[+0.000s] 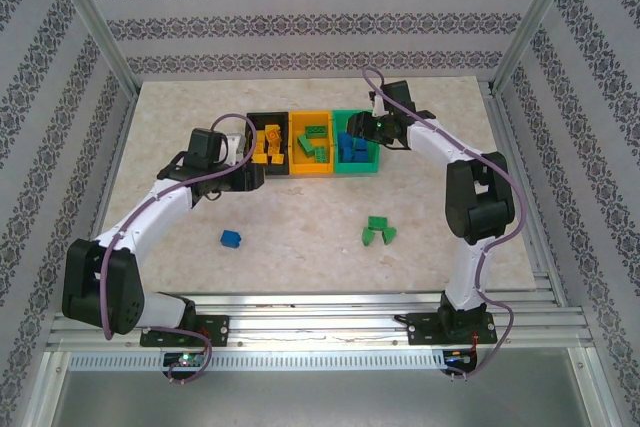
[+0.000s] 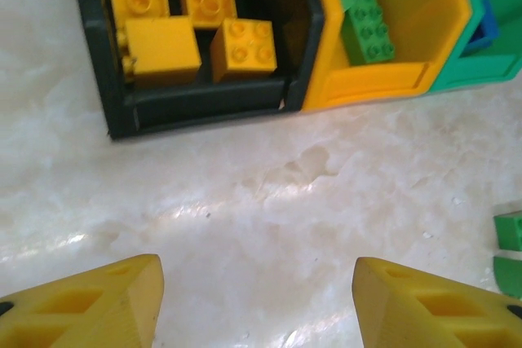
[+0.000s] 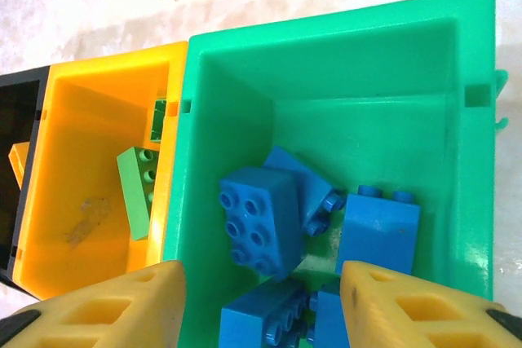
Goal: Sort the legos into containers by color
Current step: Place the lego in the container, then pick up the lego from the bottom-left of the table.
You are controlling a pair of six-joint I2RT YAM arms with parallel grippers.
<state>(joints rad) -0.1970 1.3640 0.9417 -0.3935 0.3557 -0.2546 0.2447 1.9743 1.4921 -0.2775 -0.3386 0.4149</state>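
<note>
My left gripper is open and should move back toward my base and down over the loose blue lego (image 1: 231, 239), because that lego is still outside the bins.
The three joined containers stand in a row at mid-table: the black bin (image 1: 253, 119) holds yellow legos (image 2: 242, 49), the orange bin (image 1: 310, 173) holds green legos (image 3: 134, 189), and the green bin (image 3: 326, 79) holds several blue legos (image 3: 259, 222). A loose blue lego (image 1: 231, 238) and a few green legos (image 1: 377, 231) lie on the table nearer me. My left gripper (image 2: 257, 299) hangs open and empty over bare table just in front of the black bin (image 2: 204, 103). My right gripper (image 3: 263, 299) is open above the green bin, with blue bricks lying below it.
The marble-patterned tabletop (image 1: 300, 217) is bounded by metal frame posts and patterned walls. Two of the green legos (image 2: 510, 230) show at the right edge of the left wrist view. Both arms reach inward toward the bins.
</note>
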